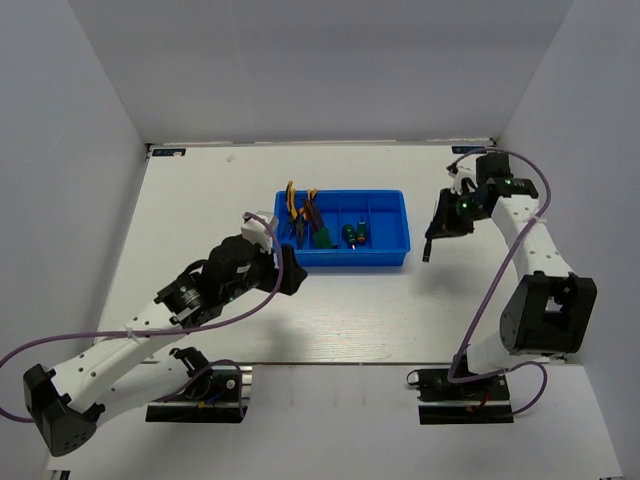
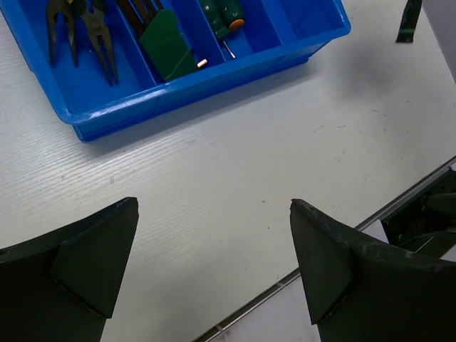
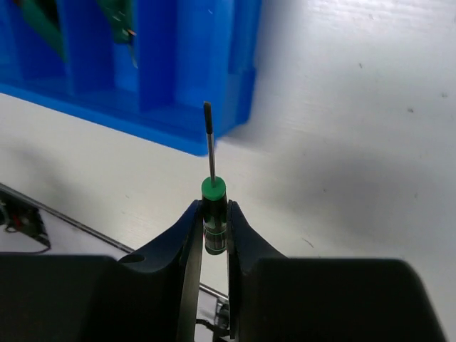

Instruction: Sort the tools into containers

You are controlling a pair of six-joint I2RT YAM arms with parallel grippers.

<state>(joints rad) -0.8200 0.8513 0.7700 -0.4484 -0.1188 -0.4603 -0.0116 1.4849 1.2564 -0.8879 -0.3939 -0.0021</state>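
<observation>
The screwdriver goes left in the top view and outward with my right gripper next, for release inside the tray's empty end section (image 1: 387, 224) (image 3: 182, 60) on that side.
The blue tray (image 1: 392, 258) lies at the table's middle. From left to right its compartments hold two yellow-and-black pliers (image 1: 297, 210), the green hex-key set (image 1: 322, 237) and two green screwdrivers (image 1: 353, 235); the rightmost shows only bare floor. My right gripper (image 1: 436, 232) is shut on the thin black screwdriver (image 3: 214, 214), held above the table just right of the tray (image 3: 178, 107), shaft pointing toward the tray's corner. My left gripper (image 2: 214, 214) is open and empty over bare table in front of the tray (image 2: 185, 89); its view shows the pliers (image 2: 78, 28) and hex-key set (image 2: 165, 43).
White walls enclose the table on the left, back and right. The table's near edge with a metal strip (image 2: 285, 285) runs under my left gripper. Both arm bases (image 1: 465, 390) and purple cables sit at the near edge.
</observation>
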